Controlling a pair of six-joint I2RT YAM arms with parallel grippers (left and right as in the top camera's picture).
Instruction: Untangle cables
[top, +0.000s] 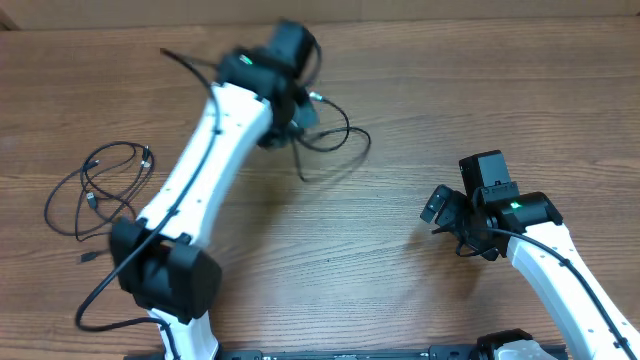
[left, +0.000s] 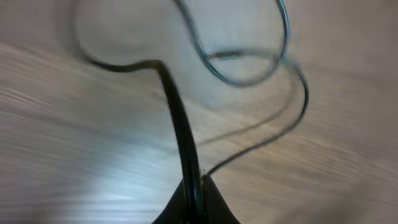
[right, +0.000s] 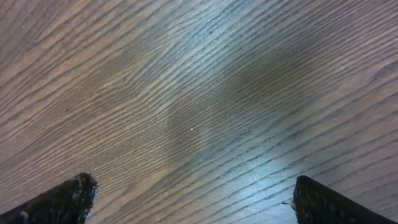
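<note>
The second black cable lies apart, so my left gripper will swing left in the overhead view and release the cord (left: 180, 124) across that cable's loops.
One thin black cable (top: 335, 140) hangs in loops above the wood at the top centre, with a silver-tipped plug (top: 318, 97) at its upper end. My left gripper (top: 288, 128) is shut on this cable; in the left wrist view the cord (left: 180, 124) runs up from between my closed fingers (left: 196, 198) into blurred loops. A second black cable (top: 95, 185) lies in loose loops at the far left, apart from the first. My right gripper (top: 445, 215) is open and empty over bare wood; its fingertips (right: 189, 199) show wide apart in the right wrist view.
The wooden table (top: 400, 280) fills the view. The left arm's white link (top: 195, 170) crosses between the two cables. A thicker black arm wire (top: 100, 300) curves at the lower left.
</note>
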